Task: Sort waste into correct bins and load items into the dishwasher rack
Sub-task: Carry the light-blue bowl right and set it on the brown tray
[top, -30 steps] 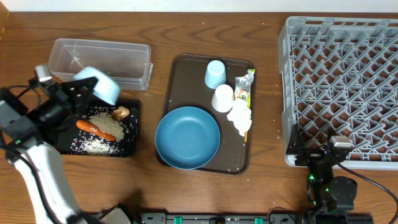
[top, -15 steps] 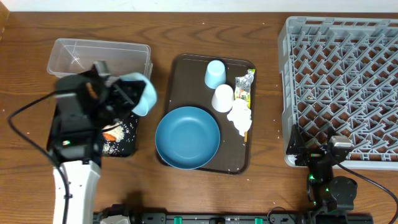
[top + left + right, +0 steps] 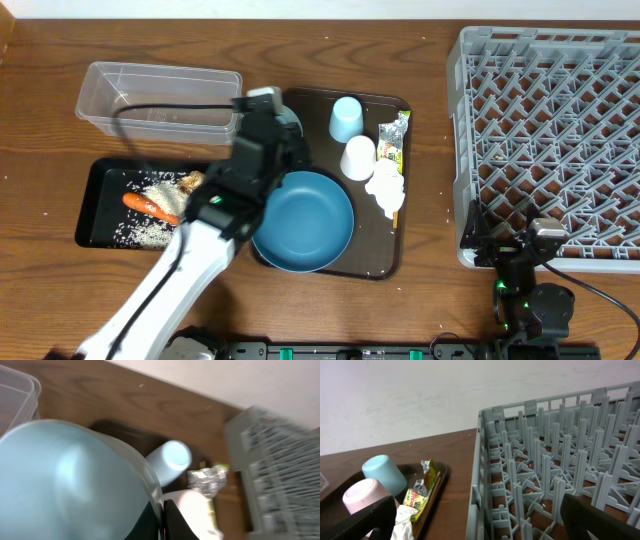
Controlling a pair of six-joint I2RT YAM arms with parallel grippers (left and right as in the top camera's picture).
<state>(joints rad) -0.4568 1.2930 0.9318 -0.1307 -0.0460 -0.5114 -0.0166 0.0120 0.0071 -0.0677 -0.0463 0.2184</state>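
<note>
I need to move my left gripper down toward the light-blue cup to let go of the bowl where bare tray (image 3: 316,122) (image 3: 131,436) lies, below the gripper and to its right in the overhead view.
My left gripper (image 3: 284,128) is shut on the rim of the light-blue bowl (image 3: 75,480) and holds it above the left end of the brown serving tray (image 3: 300,102). The jaws pinch the rim (image 3: 162,507). The black tray (image 3: 95,200) holds the carrot (image 3: 150,206), brown lump (image 3: 192,182) and rice (image 3: 160,232). The clear tub (image 3: 160,98) is behind it. On the brown tray are the blue dish (image 3: 302,222), light-blue cup (image 3: 345,118), white cup (image 3: 358,157), napkin (image 3: 385,188) and wrapper (image 3: 393,138). My right gripper (image 3: 520,255) is open at the rack's (image 3: 550,130) front-left corner.
The right wrist view shows the rack wall (image 3: 485,460) close on the right, and the light-blue cup (image 3: 382,474), white cup (image 3: 362,497), wrapper (image 3: 420,494) and napkin (image 3: 402,520) on the left. Bare wood lies between the brown tray and the rack.
My left arm has swung right with the bowl, from over the black tray to over the brown tray's left end. The black tray's contents are uncovered. The right arm has not moved.
</note>
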